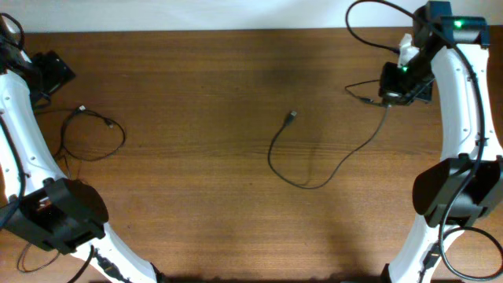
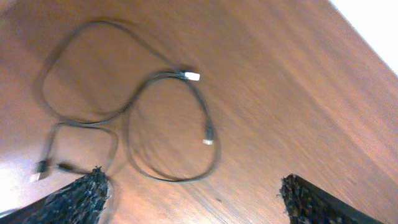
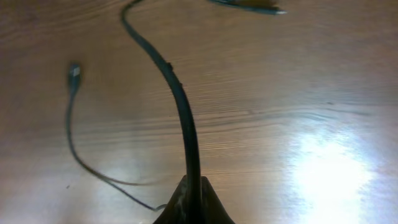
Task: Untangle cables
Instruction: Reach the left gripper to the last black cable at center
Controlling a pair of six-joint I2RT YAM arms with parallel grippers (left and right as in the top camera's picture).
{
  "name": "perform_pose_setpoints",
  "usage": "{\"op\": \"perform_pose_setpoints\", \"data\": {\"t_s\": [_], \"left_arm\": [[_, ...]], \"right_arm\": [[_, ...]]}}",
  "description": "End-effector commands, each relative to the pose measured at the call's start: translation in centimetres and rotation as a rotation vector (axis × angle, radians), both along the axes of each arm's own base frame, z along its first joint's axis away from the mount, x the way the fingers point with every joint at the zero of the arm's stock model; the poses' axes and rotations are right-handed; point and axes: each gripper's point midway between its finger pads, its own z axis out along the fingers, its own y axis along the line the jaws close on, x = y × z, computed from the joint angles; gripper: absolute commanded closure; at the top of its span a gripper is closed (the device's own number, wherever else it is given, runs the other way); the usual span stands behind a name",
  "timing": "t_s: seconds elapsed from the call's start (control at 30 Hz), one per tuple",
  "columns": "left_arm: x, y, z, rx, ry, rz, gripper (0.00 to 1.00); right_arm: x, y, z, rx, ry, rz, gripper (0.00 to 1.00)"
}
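Observation:
Bare wood by the free plug in the middle (image 1: 291, 117) (image 3: 75, 72) lies clear of the loops. My right gripper carries the cable's end across toward that plug next and opens.
Two thin black cables lie in loose loops at the table's left, with small plugs (image 2: 193, 76) at their ends; the left wrist view shows the loops (image 2: 171, 127) flat on the wood. My left gripper (image 1: 53, 71) hovers behind them, open, with nothing between its fingers (image 2: 84, 196). A third cable (image 1: 314, 179) curves across the middle, its free plug (image 1: 292, 115) pointing to the back. My right gripper (image 1: 395, 93) at the back right is shut on this cable's other end (image 3: 183, 112), which runs up out of the jaws.
The brown wooden table (image 1: 204, 220) runs to a white wall at the back. The white arms' bases (image 1: 59, 216) stand at the front left and front right (image 1: 456, 189). Thicker arm cables (image 1: 369, 23) loop near the right gripper.

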Motion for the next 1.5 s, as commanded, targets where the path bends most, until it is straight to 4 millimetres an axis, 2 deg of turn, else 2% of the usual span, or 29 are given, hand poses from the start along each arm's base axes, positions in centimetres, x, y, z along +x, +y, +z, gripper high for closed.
{"op": "perform_pose_setpoints", "data": {"t_s": [0.0, 0.07, 0.1, 0.17, 0.2, 0.27, 0.3, 0.33, 0.37, 0.4, 0.5, 0.57, 0.63, 0.7, 0.83, 0.87, 0.93, 0.97, 1.03, 1.13, 1.23, 1.4, 1.47], "left_arm": [[1.0, -5.8, 7.0, -0.036, -0.220, -0.237, 0.08], [0.1, -8.3, 10.4, -0.005, -0.288, -0.284, 0.05], [-0.1, -9.3, 11.3, -0.008, -0.310, -0.308, 0.04], [-0.2, -11.6, 12.1, -0.039, -0.337, -0.381, 0.04], [-0.2, -12.3, 12.1, -0.043, -0.340, -0.418, 0.05], [0.0, -13.8, 11.9, -0.053, -0.330, -0.459, 0.06], [0.2, -14.7, 12.0, -0.046, -0.331, -0.490, 0.07], [0.2, -15.0, 12.0, -0.040, -0.332, -0.505, 0.07], [0.3, -15.2, 12.0, -0.034, -0.330, -0.520, 0.07], [0.3, -15.4, 12.0, -0.029, -0.328, -0.533, 0.08], [0.3, -17.0, 11.8, -0.032, -0.317, -0.581, 0.09], [0.0, -19.4, 11.2, -0.041, -0.284, -0.650, 0.13], [-0.8, -22.8, 9.7, -0.080, -0.218, -0.725, 0.17], [-1.6, -26.7, 7.8, -0.124, -0.140, -0.810, 0.25], [-1.8, -34.5, 2.8, -0.141, -0.035, -0.987, 0.25], [-1.7, -37.3, 1.0, -0.125, -0.024, -1.072, 0.22], [-1.5, -40.4, -1.4, -0.043, -0.016, -1.227, 0.18], [-1.5, -41.6, -2.5, -0.012, -0.010, -1.310, 0.14], [-1.5, -44.1, -5.6, 0.039, 0.022, -1.481, 0.12], [-1.5, -46.1, -10.6, 0.057, 0.104, -1.619, 0.12], [-1.5, -46.4, -15.2, 0.026, 0.204, -1.631, 0.14], [-2.1, -46.8, -17.2, -0.024, 0.250, -1.636, 0.16], [-2.5, -47.2, -18.7, -0.047, 0.289, -1.611, 0.17]], "right_arm": [[0.2, 5.8, 0.4, 0.138, -0.029, 0.157, 0.96], [0.7, 10.6, 2.2, 0.220, -0.097, 0.254, 0.96], [0.8, 12.5, 3.4, 0.233, -0.137, 0.298, 0.96], [0.9, 16.3, 6.1, 0.248, -0.225, 0.378, 0.96], [0.8, 17.4, 6.8, 0.254, -0.241, 0.383, 0.96], [0.2, 20.8, 7.7, 0.285, -0.254, 0.375, 0.94], [-0.1, 21.6, 7.4, 0.253, -0.251, 0.368, 0.58], [-0.1, 21.5, 7.2, 0.211, -0.254, 0.354, 0.31], [0.0, 21.1, 6.9, 0.173, -0.248, 0.309, 0.01], [0.2, 20.2, 6.7, 0.135, -0.240, 0.255, 0.01], [1.1, 15.7, 5.9, -0.020, -0.226, 0.111, 0.01], [1.5, 12.1, 5.7, -0.095, -0.210, 0.033, 0.01], [1.9, 8.9, 5.6, -0.108, -0.191, -0.037, 0.01], [2.2, 5.0, 5.5, -0.120, -0.173, -0.094, 0.01], [1.9, -1.4, 5.3, -0.133, -0.146, -0.170, 0.01], [1.6, -3.1, 5.2, -0.137, -0.134, -0.204, 0.01], [1.3, -4.2, 5.2, -0.136, -0.123, -0.211, 0.01], [1.2, -4.5, 5.1, -0.137, -0.120, -0.212, 0.01], [1.0, -4.6, 5.1, -0.140, -0.113, -0.204, 0.01], [0.4, -4.5, 4.8, -0.141, -0.083, -0.194, 0.01], [-0.2, -4.4, 3.5, -0.140, -0.035, -0.189, 0.01], [-0.8, -4.3, -0.2, -0.139, 0.048, -0.184, 0.01], [-1.2, -4.3, -1.5, -0.139, 0.077, -0.178, 0.01]]}}
